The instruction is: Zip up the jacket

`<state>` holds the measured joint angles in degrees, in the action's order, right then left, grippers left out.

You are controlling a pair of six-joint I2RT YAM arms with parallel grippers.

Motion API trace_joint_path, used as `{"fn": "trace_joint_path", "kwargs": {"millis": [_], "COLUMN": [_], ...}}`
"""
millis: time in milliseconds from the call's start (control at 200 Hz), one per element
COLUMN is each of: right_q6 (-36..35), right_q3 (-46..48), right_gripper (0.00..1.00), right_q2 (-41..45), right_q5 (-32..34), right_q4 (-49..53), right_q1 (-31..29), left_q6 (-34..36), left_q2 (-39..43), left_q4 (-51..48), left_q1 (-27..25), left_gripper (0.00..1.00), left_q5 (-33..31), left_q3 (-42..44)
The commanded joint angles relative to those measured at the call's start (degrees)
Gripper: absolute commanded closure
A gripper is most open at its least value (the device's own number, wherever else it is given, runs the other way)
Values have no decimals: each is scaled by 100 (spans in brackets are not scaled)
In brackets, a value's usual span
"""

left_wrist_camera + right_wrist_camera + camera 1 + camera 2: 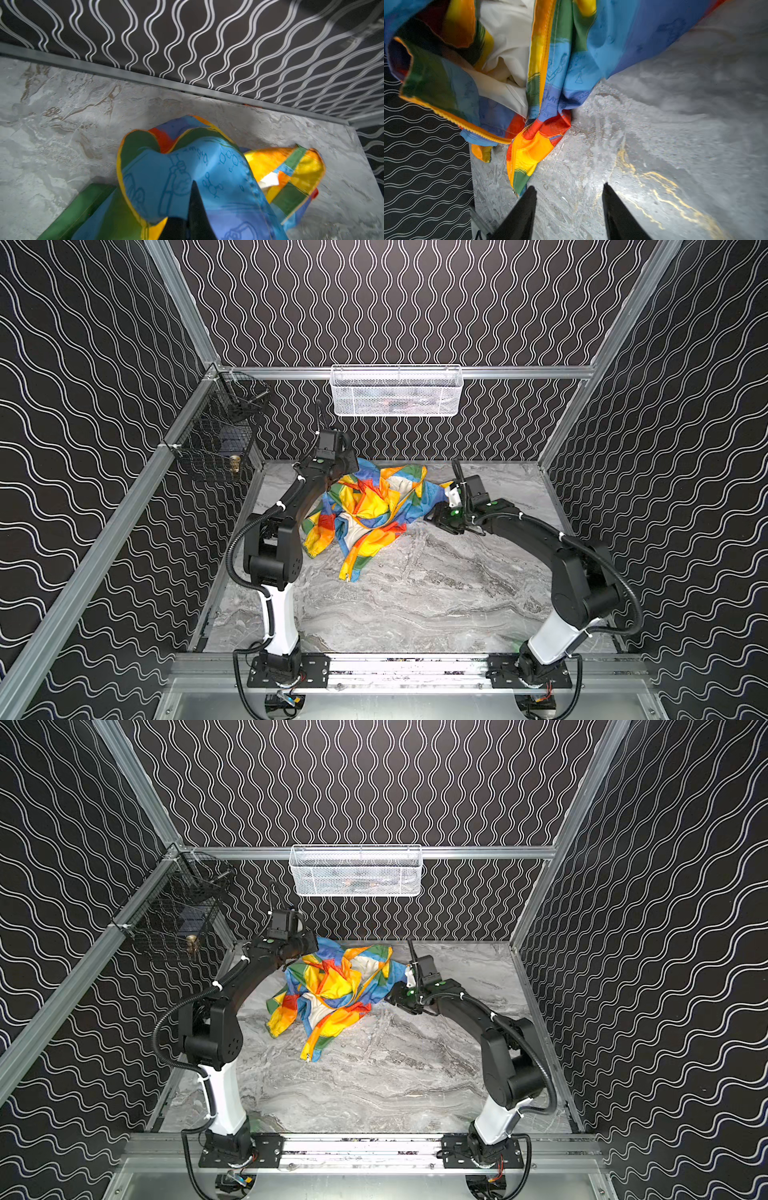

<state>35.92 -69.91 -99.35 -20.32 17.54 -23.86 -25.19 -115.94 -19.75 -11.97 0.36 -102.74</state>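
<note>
My left gripper needs to move toward the bare marble near the black wire basket and release the jacket's blue fold. That part of the marble is between the gripper and the basket.
The rainbow-striped jacket (365, 514) (328, 994) lies crumpled at the back middle of the marble table, front open, with white lining and the orange zipper (544, 52) showing. My left gripper (351, 466) (313, 946) is at the jacket's far left edge, shut on a fold of blue fabric (187, 166) that drapes over its black fingertips (194, 191). My right gripper (430, 516) (388, 997) (569, 189) sits low at the jacket's right side. It is open, with only bare table between its fingers. A hem corner with a small metal piece (514, 191) lies beside one finger.
A white mesh basket (397, 391) hangs on the back wall above the jacket. A black wire basket (220, 435) hangs on the left wall near the left arm. Bare marble table (415, 593) stretches in front of the jacket, between the two arm bases.
</note>
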Motion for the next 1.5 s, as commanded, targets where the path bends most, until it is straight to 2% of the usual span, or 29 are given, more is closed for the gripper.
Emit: {"fn": "trace_joint_path", "kwargs": {"millis": [0, 335, 465, 545, 691, 971, 1091, 1241, 1351, 1431, 1496], "right_q6": [422, 939, 1013, 1006, 1002, 1022, 1014, 946, 860, 788, 677], "right_q3": [-139, -705, -1009, -1217, -1494, -1434, -1308, -1400, -1425, -1373, -1353], "right_gripper": [46, 46, 47, 47, 47, 52, 61, 82, 94, 100, 100], "right_q2": [-253, -1284, -1671, -1881, -2188, -2342, -2343, -2509, -2454, -2311, -2138], "right_q5": [-104, -147, -126, -113, -101, -131, -152, -244, -195, -158, -71], "right_q4": [-537, -996, -1020, -971, -887, -1047, -1237, -1188, -1138, -1085, -971], "right_q1": [-259, -504, -519, -523, -528, -550, -550, -548, -550, -550, -550], "left_q6": [-107, -404, -566, -578, -669, -1031, -1113, -1228, -1140, -969, -955], "left_q2": [-139, -629, -619, -531, -260, 726, 1243, 1939, 2357, 2587, 2771], "left_q4": [-102, -237, -189, -116, -8, 357, 479, 605, 550, 329, 277], "left_q1": [112, 472, 593, 618, 643, 667, 669, 637, 494, 338, 204], "left_gripper": [100, 100, 65, 51, 43, 39, 39, 40, 40, 40, 40], "left_q5": [-116, 36, 164, 190, 243, 465, 663, 1026, 1231, 1286, 1338], "left_q3": [-137, -302, -183, -64, 237, 1305, 1852, 2621, 3119, 3388, 3674]}}
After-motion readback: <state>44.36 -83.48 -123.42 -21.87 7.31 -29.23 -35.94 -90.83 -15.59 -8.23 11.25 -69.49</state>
